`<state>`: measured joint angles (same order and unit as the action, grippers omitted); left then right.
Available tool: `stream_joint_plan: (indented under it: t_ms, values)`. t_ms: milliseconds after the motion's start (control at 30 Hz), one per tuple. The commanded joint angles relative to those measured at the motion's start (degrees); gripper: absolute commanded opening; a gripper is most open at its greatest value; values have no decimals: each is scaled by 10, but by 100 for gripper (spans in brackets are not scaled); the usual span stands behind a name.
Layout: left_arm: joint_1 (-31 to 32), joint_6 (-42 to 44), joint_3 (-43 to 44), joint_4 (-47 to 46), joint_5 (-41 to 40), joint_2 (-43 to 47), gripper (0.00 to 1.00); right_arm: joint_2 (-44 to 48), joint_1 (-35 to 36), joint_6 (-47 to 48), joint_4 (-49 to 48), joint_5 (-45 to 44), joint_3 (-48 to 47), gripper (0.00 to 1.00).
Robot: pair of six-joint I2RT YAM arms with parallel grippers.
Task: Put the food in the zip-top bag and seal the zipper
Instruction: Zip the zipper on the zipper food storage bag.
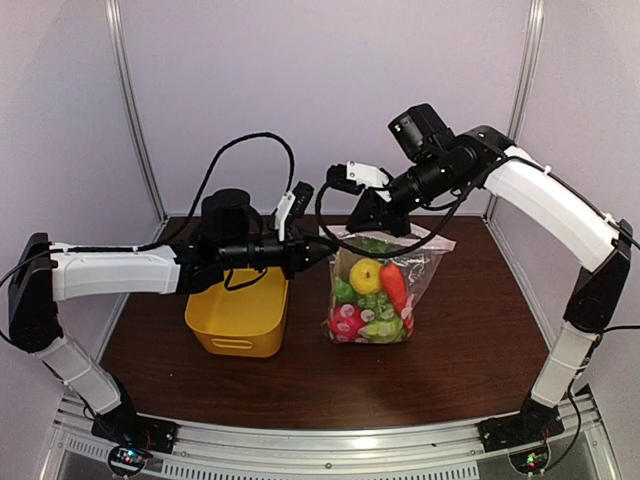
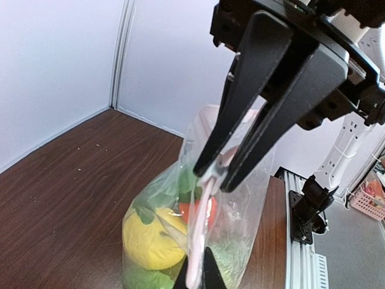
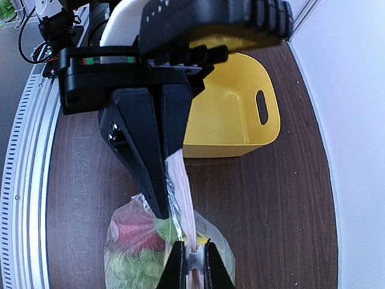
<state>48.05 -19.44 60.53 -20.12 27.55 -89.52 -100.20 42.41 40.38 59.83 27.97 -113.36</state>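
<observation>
My right gripper will next slide to its right in the top view, to the zipper's loose end, then lower and release it, to shut the rest of the zipper.
The zip-top bag stands upright mid-table, full of the food: a yellow lemon, an orange carrot, a red apple and green pieces. My left gripper is shut on the left end of the zipper. My right gripper is shut on the zipper just to its right. In the left wrist view my left gripper pinches the pale zipper, and the right gripper clamps it further along. In the right wrist view my right gripper pinches the zipper, with the left gripper close by.
A yellow plastic basket stands left of the bag under the left arm, and the right wrist view shows it empty. Bare brown table lies in front of and right of the bag. White walls enclose the back and sides.
</observation>
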Motion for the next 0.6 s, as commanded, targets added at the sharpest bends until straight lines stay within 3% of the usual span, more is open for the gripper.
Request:
stream_joint_plan:
  t_ms: [0, 33, 67, 133, 200, 567]
  values:
    - [-15, 1, -9, -11, -3, 16, 0, 18, -27, 2, 54, -46, -20, 0]
    - [-15, 1, -6, -12, 0, 13, 0, 17, -27, -1, 58, -38, -25, 0]
    - [-15, 1, -3, -13, 2, 11, 7, 15, -26, -3, 64, -31, -33, 0]
    - [-15, 3, 2, -18, 8, 10, 31, 11, -22, -5, 76, -22, -50, 0]
    - [-15, 7, 4, -27, 15, 11, 40, 11, -18, -5, 80, -21, -58, 0]
    - [-15, 9, 74, -26, 57, -42, 56, 16, -8, 2, 89, -16, -58, 0]
